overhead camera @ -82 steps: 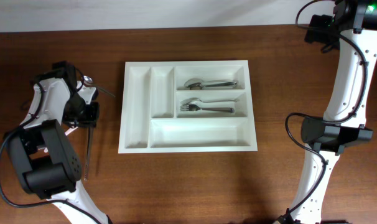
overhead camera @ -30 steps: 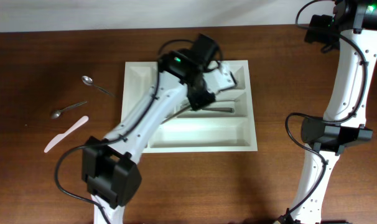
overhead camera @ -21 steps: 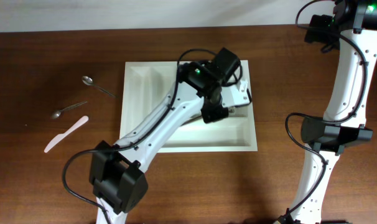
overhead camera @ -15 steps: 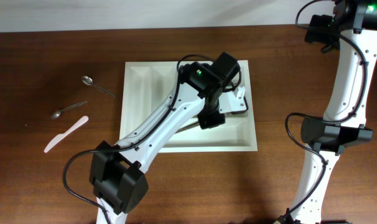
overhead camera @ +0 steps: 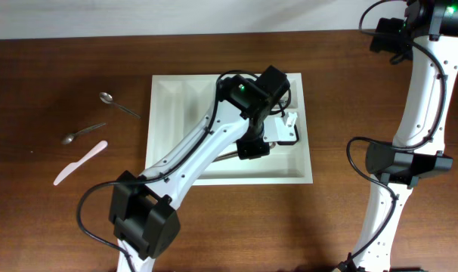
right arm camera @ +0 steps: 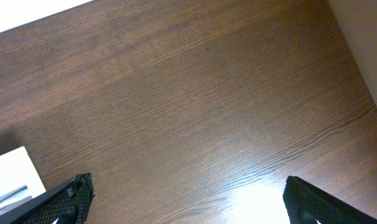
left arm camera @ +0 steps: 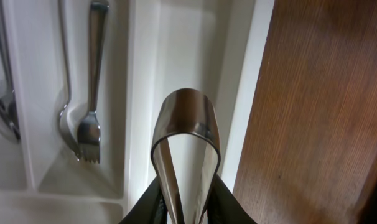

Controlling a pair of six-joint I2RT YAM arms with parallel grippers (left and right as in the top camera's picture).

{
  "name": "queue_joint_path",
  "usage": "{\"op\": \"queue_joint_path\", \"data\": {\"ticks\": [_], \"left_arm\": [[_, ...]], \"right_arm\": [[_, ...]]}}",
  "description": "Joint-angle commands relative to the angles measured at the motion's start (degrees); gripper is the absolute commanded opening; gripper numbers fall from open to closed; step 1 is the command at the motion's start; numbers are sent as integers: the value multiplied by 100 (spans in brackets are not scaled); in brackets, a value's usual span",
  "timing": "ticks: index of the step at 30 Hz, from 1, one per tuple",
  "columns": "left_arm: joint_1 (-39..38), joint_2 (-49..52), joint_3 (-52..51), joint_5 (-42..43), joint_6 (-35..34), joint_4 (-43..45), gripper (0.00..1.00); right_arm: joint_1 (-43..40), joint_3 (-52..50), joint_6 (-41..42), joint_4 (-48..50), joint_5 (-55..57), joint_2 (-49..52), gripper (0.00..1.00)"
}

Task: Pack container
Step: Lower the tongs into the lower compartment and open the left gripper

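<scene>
The container's long front section [left arm camera: 185, 62] is empty and lies directly below my left gripper, so I should move the gripper down into it and let go of the shiny metal utensil [left arm camera: 185, 124] there.
The white container [overhead camera: 157, 136] lies mid-table, with forks [left arm camera: 92, 74] and other metal utensils [left arm camera: 2, 93] in its two right compartments. My left gripper [overhead camera: 270, 142] reaches over the container's right half. In the left wrist view it [left arm camera: 185, 208] is shut on a shiny metal utensil [left arm camera: 185, 124], whose rounded end hangs over the long front compartment [left arm camera: 176, 56]. My right gripper [right arm camera: 188, 205] is open and empty above bare table, far back right in the overhead view [overhead camera: 388, 34]. A container corner [right arm camera: 11, 171] shows at the right wrist view's left edge.
Left of the container lie two small metal spoons [overhead camera: 117, 104] [overhead camera: 83, 134] and a white plastic knife [overhead camera: 80, 162]. The left arm covers much of the container's middle. The right arm's base [overhead camera: 403, 162] stands at the right.
The left arm swung from the table's left side over to the container's right half with the metal utensil in it. It then shifted slightly toward the front compartment. The right arm has not moved.
</scene>
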Motion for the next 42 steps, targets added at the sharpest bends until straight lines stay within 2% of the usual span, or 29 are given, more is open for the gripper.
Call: {"op": "queue_joint_path", "data": {"ticks": [1,10,22,42], "left_arm": [[4,284,111,107,284,24,2],[2,997,111,85,437,48,2],[2,1084,111,216,1126,367,2],[-24,1318,111,715,1158,664,2]], "right_arm": [[-4,79,-37,-33,-9,-236,99],[-4,79,-37,-33,-9,-236,99],[-4,79,-37,-33,-9,-236,99],[-4,79,-37,-33,-9,-236,99]]}}
